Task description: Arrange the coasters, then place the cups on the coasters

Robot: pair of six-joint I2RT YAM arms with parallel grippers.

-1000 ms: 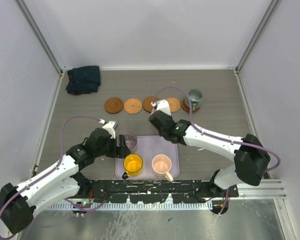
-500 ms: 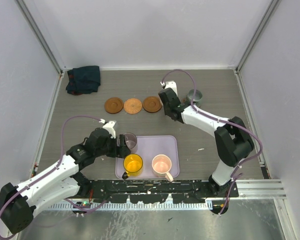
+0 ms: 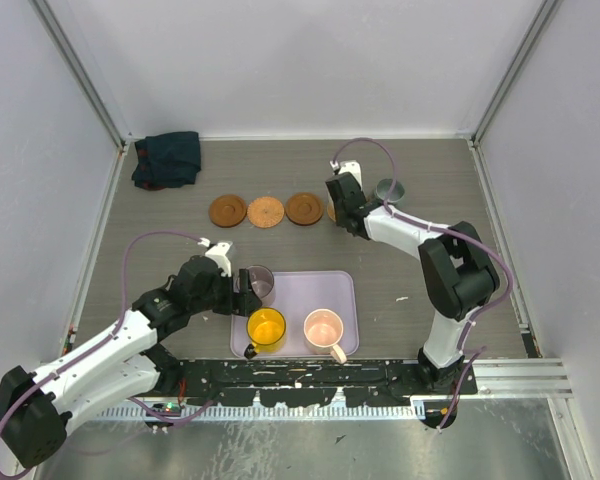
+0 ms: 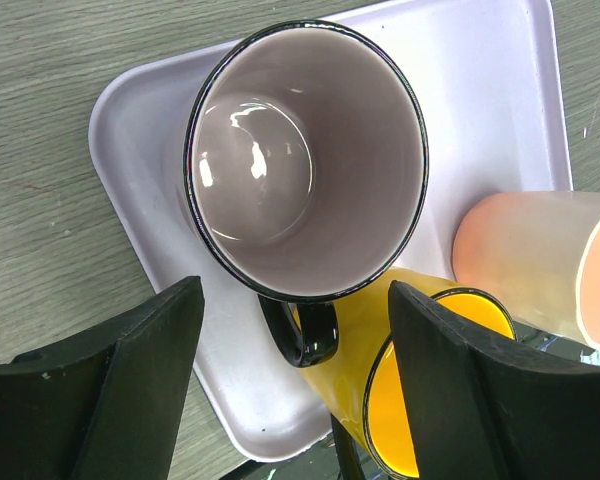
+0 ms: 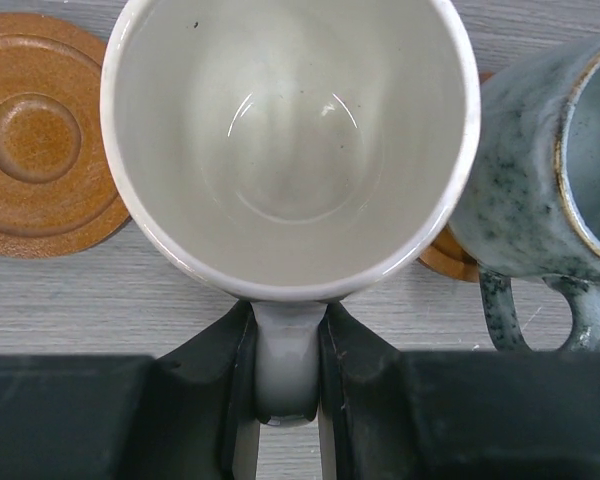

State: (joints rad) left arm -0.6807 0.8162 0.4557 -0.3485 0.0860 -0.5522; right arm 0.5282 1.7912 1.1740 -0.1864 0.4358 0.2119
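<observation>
The cream white cup [image 5: 290,140] is upright between the orange-brown coaster and the grey-green cup. My right gripper comes down into that gap next and releases the handle.
My right gripper [image 5: 285,340] is shut on the handle of the cream white cup [image 5: 290,140], which sits upright between an orange-brown coaster [image 5: 35,140] and the grey-green cup [image 5: 550,190]. The grey-green cup stands on another coaster [image 5: 450,255]. Whatever lies under the cream cup is hidden. From above, three coasters [image 3: 266,211] lie bare in a row left of the right gripper [image 3: 342,210]. My left gripper [image 4: 295,370] is open astride the purple cup's [image 4: 305,160] black handle, touching nothing. The yellow-orange cup [image 4: 420,390] and the pink cup [image 4: 535,260] stand beside it.
The lavender tray [image 3: 340,290] near the arm bases holds the purple, yellow and pink cups. A dark folded cloth [image 3: 168,158] lies at the back left. White walls with metal posts close in the table on three sides.
The right arm has moved a little back and to the right over the coaster row, carrying the cream cup to beside the grey-green cup. The left gripper has stayed at the purple cup.
</observation>
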